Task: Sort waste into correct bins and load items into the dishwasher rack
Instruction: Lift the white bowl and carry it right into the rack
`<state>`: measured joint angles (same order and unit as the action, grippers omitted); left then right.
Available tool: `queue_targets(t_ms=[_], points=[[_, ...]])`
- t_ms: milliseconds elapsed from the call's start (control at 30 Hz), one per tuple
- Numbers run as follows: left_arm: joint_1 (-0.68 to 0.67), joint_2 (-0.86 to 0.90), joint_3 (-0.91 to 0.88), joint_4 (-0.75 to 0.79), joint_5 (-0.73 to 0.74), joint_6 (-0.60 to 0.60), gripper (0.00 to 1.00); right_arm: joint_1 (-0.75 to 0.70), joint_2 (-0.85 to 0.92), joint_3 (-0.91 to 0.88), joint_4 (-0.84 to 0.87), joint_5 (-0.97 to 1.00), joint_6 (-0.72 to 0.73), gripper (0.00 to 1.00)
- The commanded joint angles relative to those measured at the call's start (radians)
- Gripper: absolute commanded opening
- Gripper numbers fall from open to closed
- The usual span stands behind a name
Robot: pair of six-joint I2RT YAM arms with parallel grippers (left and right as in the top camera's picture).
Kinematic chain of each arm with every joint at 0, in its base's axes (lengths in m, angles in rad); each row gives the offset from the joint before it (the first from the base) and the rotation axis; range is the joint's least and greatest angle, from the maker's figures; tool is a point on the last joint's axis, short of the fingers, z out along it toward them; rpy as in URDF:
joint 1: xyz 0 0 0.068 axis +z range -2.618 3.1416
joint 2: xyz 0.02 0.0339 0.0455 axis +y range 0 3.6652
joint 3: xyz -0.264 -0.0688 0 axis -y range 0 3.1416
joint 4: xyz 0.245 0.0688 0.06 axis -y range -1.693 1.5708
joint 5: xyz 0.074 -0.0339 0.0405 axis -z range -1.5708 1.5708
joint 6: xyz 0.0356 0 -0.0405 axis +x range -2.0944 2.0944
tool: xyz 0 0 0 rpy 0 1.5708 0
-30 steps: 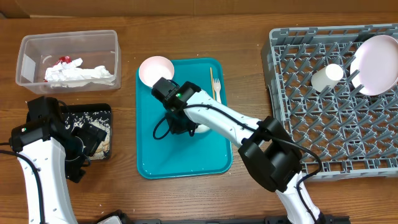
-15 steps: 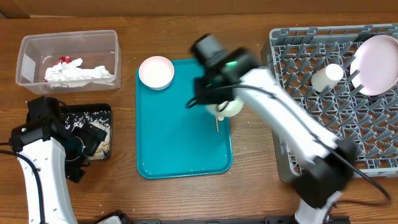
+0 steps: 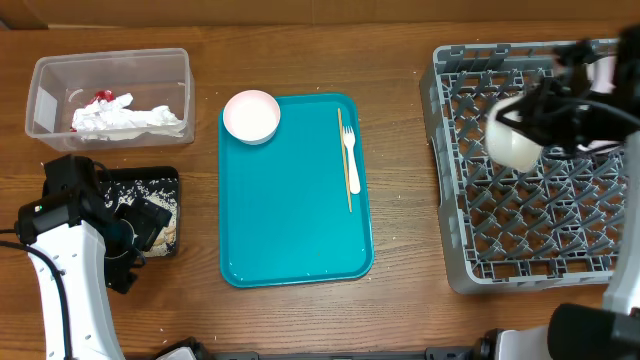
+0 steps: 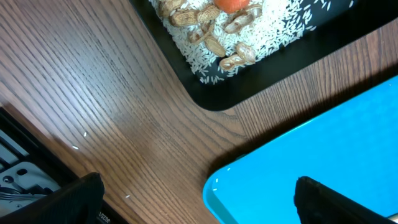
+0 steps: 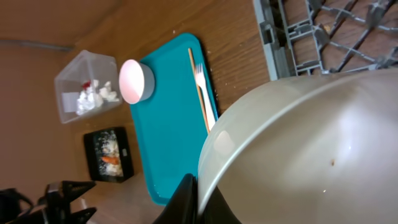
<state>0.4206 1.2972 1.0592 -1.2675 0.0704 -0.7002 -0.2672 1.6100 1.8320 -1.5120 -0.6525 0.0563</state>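
Next, my right gripper lowers and tilts first, to get the white bowl (image 3: 513,140) onto the grey dishwasher rack's wires, where spaces show around the white bowl.
My right gripper (image 5: 198,199) is shut on the rim of a white bowl (image 5: 311,149) and holds it over the left part of the grey dishwasher rack (image 3: 470,230); in the overhead view the bowl (image 3: 513,140) is blurred. A pink bowl (image 3: 251,115) sits at the far left corner of the teal tray (image 3: 295,230). A white fork (image 3: 351,160) and a wooden stick (image 3: 343,150) lie on the tray's right side. My left gripper (image 4: 199,205) is open and empty, low over the table between the black bin (image 3: 150,190) and the tray.
A clear bin (image 3: 108,90) with white tissue and a red scrap stands at the far left. The black bin (image 4: 261,37) holds rice, peanuts and an orange piece. A pink plate (image 3: 605,70) stands in the rack's far right, partly hidden by my right arm.
My right arm has lifted the white bowl off the tray and swung it right, over the rack. The fork and stick show again. My left arm has not moved.
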Motion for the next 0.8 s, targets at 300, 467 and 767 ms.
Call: queue_targets(t_ms=[300, 467, 767], points=[[0.001, 0.001, -0.002, 0.001, 0.0, 0.013, 1.0, -0.402, -0.009, -0.517, 0.262, -0.671, -0.491, 0.04], [0.001, 0.001, -0.002, 0.001, 0.0, 0.013, 1.0, -0.402, -0.001, -0.65, 0.51, -0.808, -0.491, 0.04], [0.001, 0.001, -0.002, 0.001, 0.0, 0.013, 1.0, -0.402, 0.047, -0.653, 0.61, -0.729, -0.491, 0.04]])
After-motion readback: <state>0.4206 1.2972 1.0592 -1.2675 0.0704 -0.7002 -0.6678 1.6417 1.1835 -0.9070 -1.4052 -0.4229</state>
